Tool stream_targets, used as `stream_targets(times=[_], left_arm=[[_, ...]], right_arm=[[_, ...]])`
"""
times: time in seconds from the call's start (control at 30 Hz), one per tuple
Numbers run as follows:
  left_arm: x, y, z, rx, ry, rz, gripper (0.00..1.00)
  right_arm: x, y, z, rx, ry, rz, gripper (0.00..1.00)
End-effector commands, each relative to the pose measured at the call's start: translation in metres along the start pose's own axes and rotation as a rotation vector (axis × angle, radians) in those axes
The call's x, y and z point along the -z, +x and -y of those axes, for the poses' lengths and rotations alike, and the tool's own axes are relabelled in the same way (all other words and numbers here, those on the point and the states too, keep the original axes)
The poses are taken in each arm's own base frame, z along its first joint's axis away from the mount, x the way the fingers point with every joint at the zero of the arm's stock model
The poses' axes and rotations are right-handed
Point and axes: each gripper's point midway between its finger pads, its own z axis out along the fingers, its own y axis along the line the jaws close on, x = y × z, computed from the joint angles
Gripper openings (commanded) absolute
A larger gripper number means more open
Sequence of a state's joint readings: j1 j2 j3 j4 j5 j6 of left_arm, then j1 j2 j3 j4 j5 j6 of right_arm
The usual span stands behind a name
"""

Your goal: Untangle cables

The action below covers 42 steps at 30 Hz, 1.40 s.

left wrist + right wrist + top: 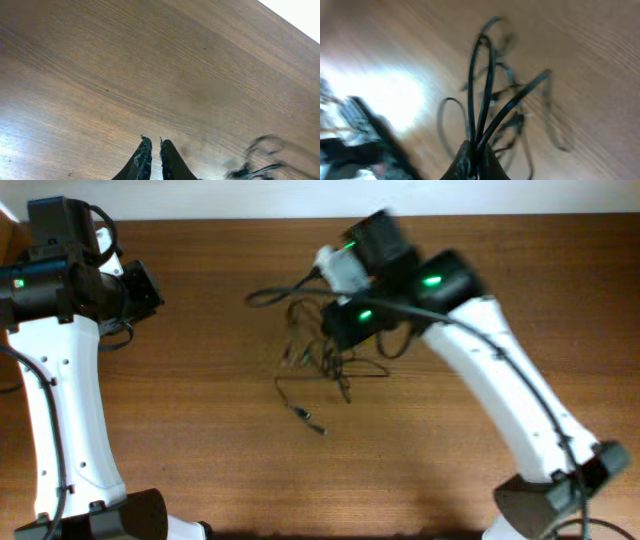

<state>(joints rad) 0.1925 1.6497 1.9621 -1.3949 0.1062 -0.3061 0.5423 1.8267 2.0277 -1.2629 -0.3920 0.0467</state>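
Observation:
Next, the right gripper draws its pieces of cable sideways from the tangle and releases them. Bare wood lies to its right in the overhead view.
The cables (318, 358) are thin black cords in a loose tangle at the middle of the wooden table, with one plug end (308, 417) trailing toward the front. My right gripper (325, 273) is at the top of the tangle. In the right wrist view its fingers (477, 159) are shut on several cable strands (485, 85), which rise as loops from the jaws, blurred by motion. My left gripper (150, 288) is far left, apart from the tangle. In the left wrist view its fingers (154, 148) are shut and empty over bare wood, with the cables (260, 160) blurred at the lower right.
The wooden table (200, 410) stretches across the view, with its far edge against a white wall (250, 195). Both white arm bases (110, 515) stand at the near edge. Thick black arm cables run along each arm.

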Motion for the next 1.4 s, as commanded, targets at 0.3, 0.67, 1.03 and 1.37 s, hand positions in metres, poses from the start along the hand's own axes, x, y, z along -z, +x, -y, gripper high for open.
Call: stream_targets(times=[0.3,0.67,1.03,1.37], left_arm=[[-0.059,0.116,0.16,-0.45,0.859,-0.286,0.29],[-0.107,0.201,0.239,-0.418,1.021,-0.403,0.79],[-0.179,0.256,0.232,-0.407,0.787,-0.536,0.2],[-0.198,0.199,0.174,-0.336,0.5,-0.375,0.0]], right_arm=[[0.014,-0.013,0.017,-0.291,-0.364,0.024,0.04],[0.02,-0.024,0.005,-0.284,-0.453,0.056,0.04],[0.028,-0.027,0.027,-0.322,-0.43,0.086,0.04],[0.05,0.046,0.175,-0.617,0.175,-0.022,0.04]])
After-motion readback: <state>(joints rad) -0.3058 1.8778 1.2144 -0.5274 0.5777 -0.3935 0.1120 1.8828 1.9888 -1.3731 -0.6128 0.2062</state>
